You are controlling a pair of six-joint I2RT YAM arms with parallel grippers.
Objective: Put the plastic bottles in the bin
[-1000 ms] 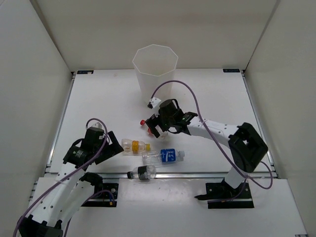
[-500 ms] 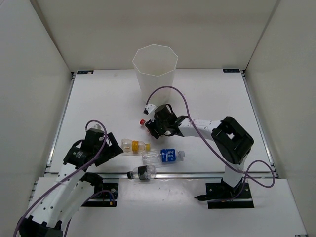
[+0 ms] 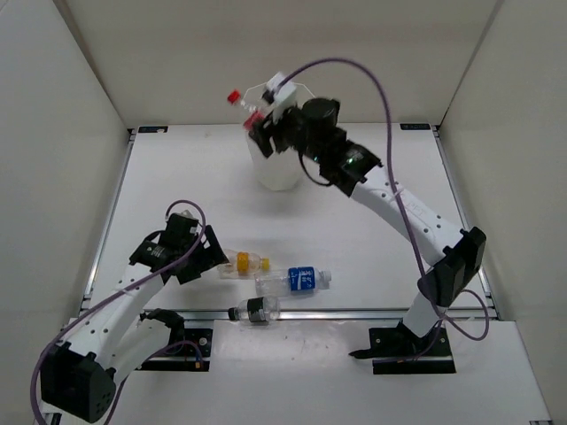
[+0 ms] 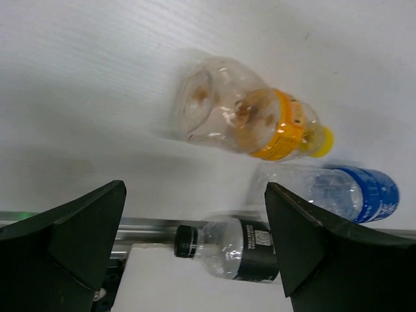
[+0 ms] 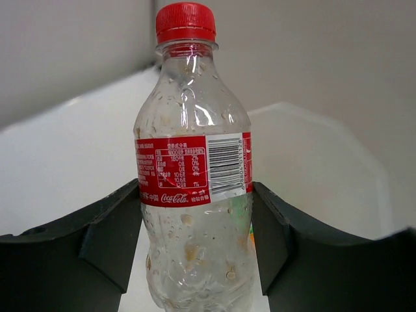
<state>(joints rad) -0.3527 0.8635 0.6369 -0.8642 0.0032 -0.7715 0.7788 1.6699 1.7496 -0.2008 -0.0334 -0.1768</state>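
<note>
My left gripper goes down and to the right in the top view onto the clear base end (image 3: 230, 264) (image 4: 218, 104) of the yellow-capped bottle next, as that end faces it.
My right gripper (image 3: 260, 126) is shut on the clear bottle with the red label and red cap (image 3: 239, 102), held high at the rim of the white bin (image 3: 282, 173). In the right wrist view the bottle (image 5: 195, 169) stands upright between the fingers (image 5: 104, 240), with the bin's opening (image 5: 325, 156) behind it. My left gripper (image 3: 209, 255) is open, low over the table beside the yellow-capped bottle (image 3: 244, 262). The left wrist view shows that bottle (image 4: 250, 117), the blue-label bottle (image 4: 354, 192) and the black-band bottle (image 4: 244, 246) lying ahead of the open gripper (image 4: 195, 188).
The blue-label bottle (image 3: 297, 280) and the black-band bottle (image 3: 255, 310) lie near the table's front edge, by a metal rail (image 3: 354, 312). White walls enclose the table on three sides. The right arm (image 3: 399, 204) stretches diagonally over the right half.
My right gripper shut on the red-label bottle on the table and carried it up and back to the bin's rim. My left gripper edged right toward the yellow-capped bottle.
</note>
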